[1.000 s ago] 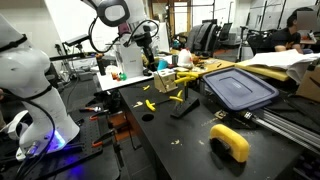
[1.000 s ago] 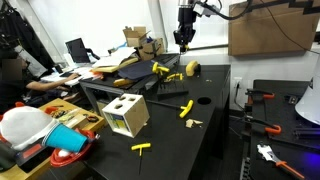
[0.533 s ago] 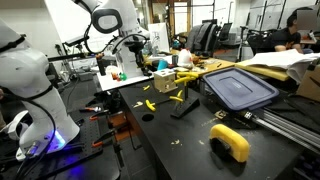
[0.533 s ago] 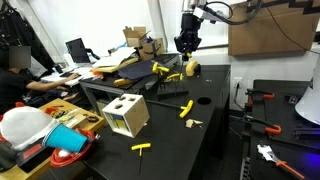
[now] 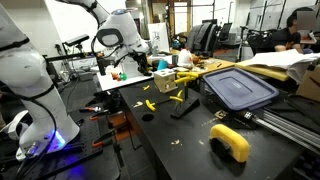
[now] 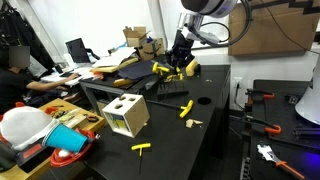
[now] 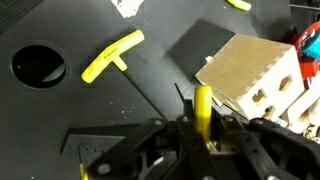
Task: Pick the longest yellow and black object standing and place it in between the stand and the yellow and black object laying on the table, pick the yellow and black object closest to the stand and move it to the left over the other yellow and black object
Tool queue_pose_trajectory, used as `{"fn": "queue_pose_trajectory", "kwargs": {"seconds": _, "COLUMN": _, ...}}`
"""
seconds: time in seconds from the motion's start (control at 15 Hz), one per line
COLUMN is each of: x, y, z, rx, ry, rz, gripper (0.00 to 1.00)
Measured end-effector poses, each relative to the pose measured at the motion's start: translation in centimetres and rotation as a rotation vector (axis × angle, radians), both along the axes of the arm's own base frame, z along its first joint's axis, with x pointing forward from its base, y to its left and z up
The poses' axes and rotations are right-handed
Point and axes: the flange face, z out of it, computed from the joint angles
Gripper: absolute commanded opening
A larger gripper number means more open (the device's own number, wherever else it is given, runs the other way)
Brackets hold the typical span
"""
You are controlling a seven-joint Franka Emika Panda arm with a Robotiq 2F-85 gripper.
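My gripper brings the yellow-handled tool down next onto the empty part of the table between the T-shaped tool (image 7: pixel 112 57) and the black stand and releases it there.
My gripper (image 7: pixel 203 126) is shut on a yellow-handled tool (image 7: pixel 203 104) that stands upright between the jaws. In both exterior views the gripper (image 5: pixel 141 65) (image 6: pixel 178 66) hangs well above the black table (image 6: pixel 215 125). A yellow and black T-shaped tool (image 7: pixel 112 57) lies flat on the table ahead of the gripper, also seen in an exterior view (image 6: pixel 185 108). A wooden block with cut-out holes (image 7: pixel 250 75) (image 6: pixel 127 115) stands to its right in the wrist view. Another yellow tool (image 6: pixel 160 70) sits beside the gripper.
A round hole (image 7: pixel 38 63) is in the tabletop. A small yellow tool (image 6: pixel 142 148) lies near the table's front edge. Red and blue cups (image 6: pixel 70 135) sit beyond the block. A dark blue bin lid (image 5: pixel 238 88) and a yellow curved piece (image 5: pixel 231 142) lie on the table.
The arm has moved somewhat down and sideways, still well above the table, with the yellow-handled tool in the jaws.
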Motion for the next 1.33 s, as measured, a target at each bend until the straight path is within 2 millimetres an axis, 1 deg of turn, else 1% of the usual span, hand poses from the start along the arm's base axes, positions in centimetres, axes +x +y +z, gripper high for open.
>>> {"fn": "queue_pose_trajectory", "kwargs": {"seconds": 0.13, "x": 0.3, "y": 0.3, "z": -1.9, "rx": 0.008, "ry": -0.015, "rz": -0.057, "gripper": 0.03}}
{"fn": "queue_pose_trajectory", "kwargs": {"seconds": 0.33, "x": 1.4, "y": 0.1, "z": -3.8, "rx": 0.034, "ry": -0.027, "rz": -0.134, "gripper": 0.03}}
{"fn": "queue_pose_trajectory", "kwargs": {"seconds": 0.53, "x": 3.5, "y": -0.2, "z": -4.9, "rx": 0.089, "ry": -0.042, "rz": -0.209, "gripper": 0.03}}
{"fn": "queue_pose_trajectory", "kwargs": {"seconds": 0.8, "x": 7.2, "y": -0.6, "z": -5.9, "rx": 0.162, "ry": -0.089, "rz": -0.305, "gripper": 0.03}}
{"fn": "queue_pose_trajectory", "kwargs": {"seconds": 0.93, "x": 8.8, "y": -0.9, "z": -7.1, "rx": 0.184, "ry": -0.101, "rz": -0.345, "gripper": 0.03}}
{"fn": "queue_pose_trajectory", "kwargs": {"seconds": 1.13, "x": 10.8, "y": -1.9, "z": -9.4, "rx": 0.2, "ry": -0.113, "rz": -0.386, "gripper": 0.03}}
{"fn": "queue_pose_trajectory", "kwargs": {"seconds": 1.33, "x": 12.8, "y": -2.5, "z": -10.5, "rx": 0.231, "ry": -0.151, "rz": -0.416, "gripper": 0.03}}
